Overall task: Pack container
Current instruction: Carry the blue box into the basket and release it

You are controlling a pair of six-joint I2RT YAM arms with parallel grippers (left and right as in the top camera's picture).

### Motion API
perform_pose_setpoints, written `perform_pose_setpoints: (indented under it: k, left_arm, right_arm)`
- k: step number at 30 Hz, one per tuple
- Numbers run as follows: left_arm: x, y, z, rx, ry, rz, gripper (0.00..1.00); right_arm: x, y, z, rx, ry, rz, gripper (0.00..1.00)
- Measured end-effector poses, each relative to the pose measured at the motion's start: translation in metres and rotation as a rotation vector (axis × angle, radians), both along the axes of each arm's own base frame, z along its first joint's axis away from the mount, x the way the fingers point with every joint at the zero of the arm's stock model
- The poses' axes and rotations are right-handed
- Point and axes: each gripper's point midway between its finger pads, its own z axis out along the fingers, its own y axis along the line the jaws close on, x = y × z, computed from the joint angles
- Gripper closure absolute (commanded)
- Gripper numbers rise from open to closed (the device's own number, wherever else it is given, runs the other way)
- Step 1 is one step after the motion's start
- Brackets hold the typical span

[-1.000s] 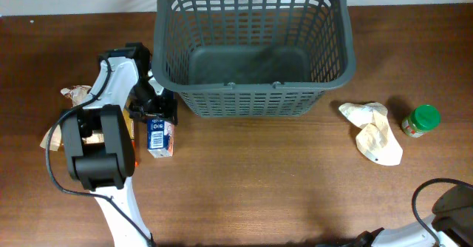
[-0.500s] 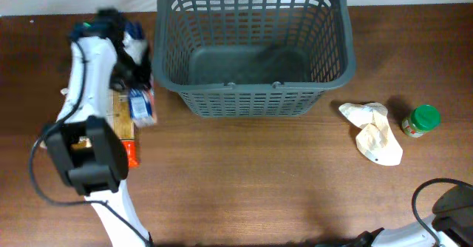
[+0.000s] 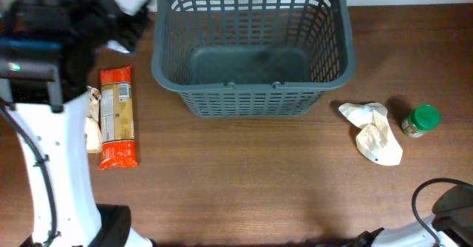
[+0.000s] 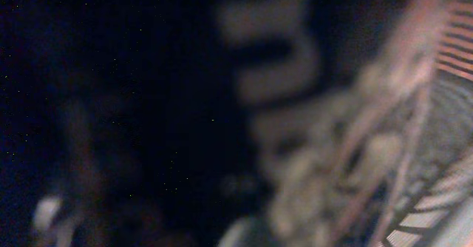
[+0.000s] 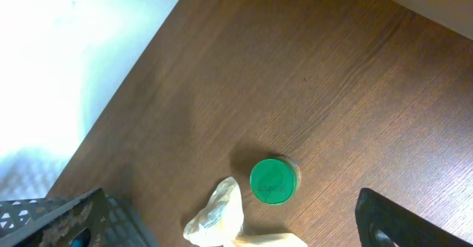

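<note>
The container (image 3: pixel 251 99) is open and empty beside the carton, so my left gripper will carry the carton over the container's nearby rim, then down toward the container's bottom to let it go.
The container (image 3: pixel 251 99), a big dark grey slotted basket, stands at the table's back centre with nothing showing inside. My left arm is raised close to the overhead camera at the left. Its gripper (image 3: pixel 122 21) hangs blurred beside the container's left rim, shut on a small blue and white carton that has left the table. The left wrist view is a dark blur with a pale shape close to the lens and the basket's lattice (image 4: pixel 443 47) at the right. Both dark fingers (image 5: pixel 388 219) of my open right gripper show, with nothing held.
A red-orange packet (image 3: pixel 117 117) and a pale wrapper (image 3: pixel 92 125) lie left of the container. To its right lie a crumpled cream cloth (image 3: pixel 373 132) (image 5: pixel 218 217) and a green-lidded jar (image 3: pixel 421 120) (image 5: pixel 273 180). The basket's corner (image 5: pixel 52 221) edges the right wrist view.
My left gripper closed on the blue carton beside the basket, then rose with it toward the back left. The red-orange packet now lies uncovered. The right arm has not moved.
</note>
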Motion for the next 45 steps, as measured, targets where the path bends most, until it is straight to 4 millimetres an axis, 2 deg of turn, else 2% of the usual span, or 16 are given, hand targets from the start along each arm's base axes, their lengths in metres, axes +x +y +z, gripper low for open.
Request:
perform_pose_setpoints:
  k: [2, 5, 8, 9, 11, 12, 13, 17, 19, 26, 33, 36, 37, 38, 42, 45]
  left_arm:
    - [-0.015, -0.064, 0.0, 0.124, -0.076, -0.288, 0.98]
    - [-0.022, -0.115, -0.013, 0.209, -0.122, -0.515, 0.98]
    - [-0.008, -0.154, -0.052, 0.281, -0.101, -0.657, 0.98]
    - [0.006, -0.165, -0.076, 0.31, -0.066, -0.682, 0.98]
    - [0.032, -0.176, -0.129, 0.362, 0.026, -0.697, 0.98]
    - [0.056, -0.178, -0.186, 0.425, 0.134, -0.683, 0.98]
    - [0.06, -0.178, -0.2, 0.443, 0.161, -0.678, 0.98]
    - [0.096, -0.146, -0.301, 0.731, 0.345, -0.519, 0.98]
    - [0.104, -0.137, -0.317, 0.823, 0.365, -0.466, 0.98]
    - [0.126, -0.13, -0.311, 0.903, 0.297, -0.364, 0.98]
    - [0.146, -0.136, -0.297, 0.879, 0.201, -0.314, 0.81]
    - [0.142, -0.136, -0.301, 0.862, 0.225, -0.315, 0.5]
    - [0.137, -0.136, -0.304, 0.848, 0.252, -0.308, 0.16]
    - [0.132, -0.134, -0.307, 0.841, 0.279, -0.301, 0.01]
    - [0.116, -0.138, -0.314, 0.838, 0.337, -0.308, 0.01]
    - [0.111, -0.146, -0.297, 0.795, 0.312, -0.277, 0.01]
  right_arm:
    - [0.0, 0.0, 0.0, 0.0, 0.0, 0.0, 0.01]
    - [0.0, 0.0, 0.0, 0.0, 0.0, 0.0, 0.01]
    - [0.0, 0.0, 0.0, 0.0, 0.0, 0.0, 0.01]
    - [0.0, 0.0, 0.0, 0.0, 0.0, 0.001, 0.01]
    - [0.0, 0.0, 0.0, 0.0, 0.0, 0.001, 0.01]
    - [0.0, 0.0, 0.0, 0.0, 0.0, 0.0, 0.01]
    - [0.0, 0.0, 0.0, 0.0, 0.0, 0.0, 0.01]
    - [0.0, 0.0, 0.0, 0.0, 0.0, 0.0, 0.01]
    - [0.0, 0.0, 0.0, 0.0, 0.0, 0.0, 0.01]
    - [0.0, 0.0, 0.0, 0.0, 0.0, 0.0, 0.01]
    - [0.0, 0.0, 0.0, 0.0, 0.0, 0.0, 0.01]
    - [0.0, 0.0, 0.0, 0.0, 0.0, 0.0, 0.01]
    - [0.0, 0.0, 0.0, 0.0, 0.0, 0.0, 0.01]
    - [0.0, 0.0, 0.0, 0.0, -0.001, 0.0, 0.01]
    - [0.0, 0.0, 0.0, 0.0, 0.0, 0.0, 0.01]
    - [0.0, 0.0, 0.0, 0.0, 0.0, 0.0, 0.01]
